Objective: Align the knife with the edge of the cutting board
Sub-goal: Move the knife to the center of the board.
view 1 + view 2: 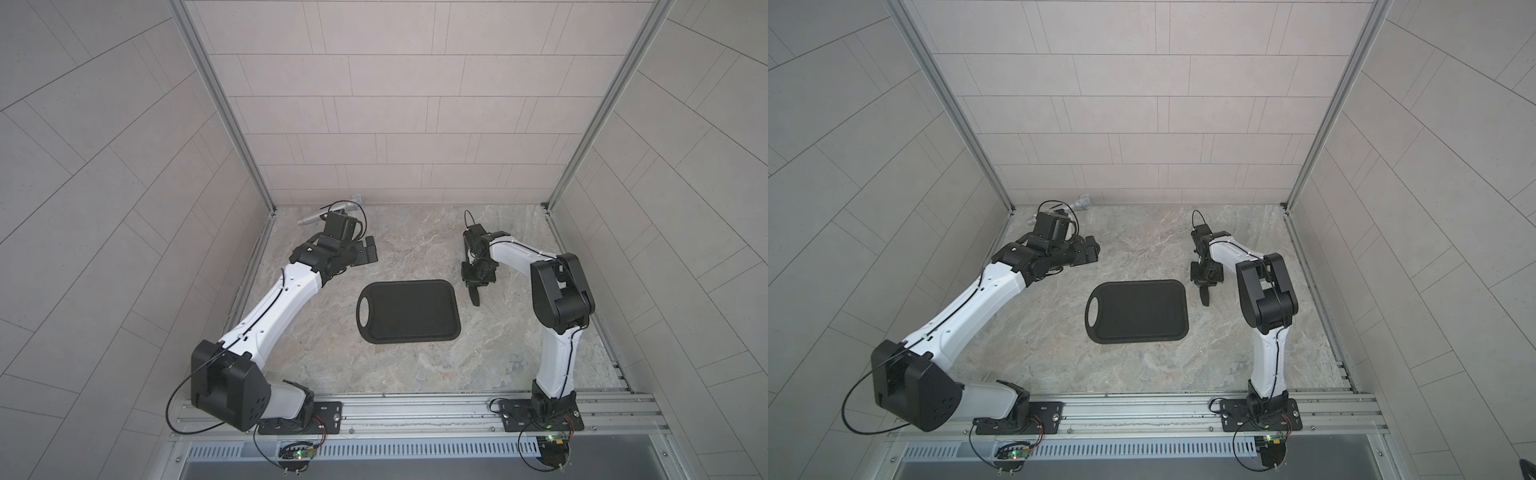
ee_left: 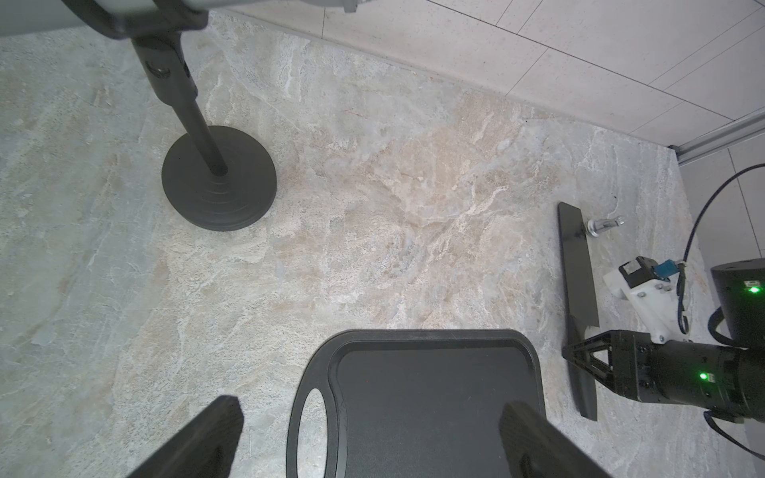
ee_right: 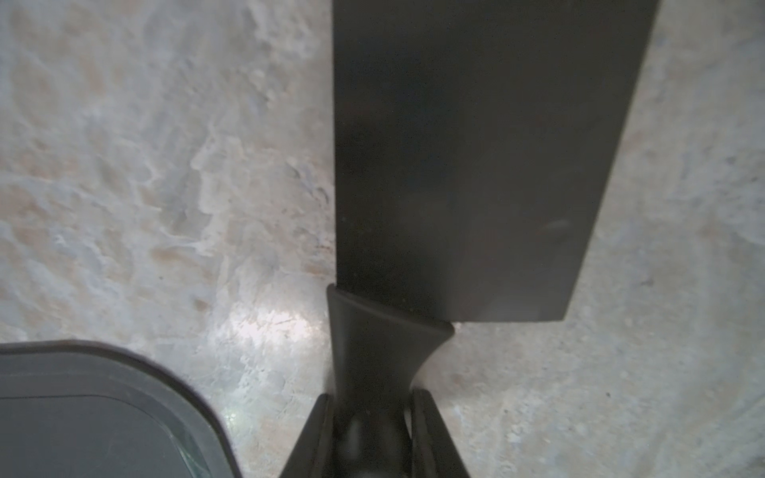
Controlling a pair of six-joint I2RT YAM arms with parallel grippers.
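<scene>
The knife's blade sticks out beyond the board's edge (image 3: 208, 414) beside the knife, so next I should slide the knife's handle in my right gripper back along that edge and release it.
The matte-black cutting board (image 1: 409, 311) (image 1: 1137, 311) lies flat mid-table, its handle hole to the left. The black knife (image 1: 474, 297) (image 1: 1205, 297) is held up just right of the board's right short edge, apart from it and roughly along it. In the left wrist view the knife (image 2: 577, 265) shows its whole length. My right gripper (image 1: 473, 286) (image 2: 573, 356) (image 3: 370, 414) is shut on the knife's handle, just behind the wide blade (image 3: 476, 165). A board corner (image 3: 82, 414) lies beside it. My left gripper (image 1: 370, 253) (image 2: 371, 407) hovers open at back left, holding nothing.
A silver microphone (image 1: 316, 216) on a black stand with a round base (image 2: 219, 178) occupies the back left corner, behind my left arm. A small silver metal piece (image 2: 602, 223) lies beside the knife's blade. Walls close in the table's left, back and right sides.
</scene>
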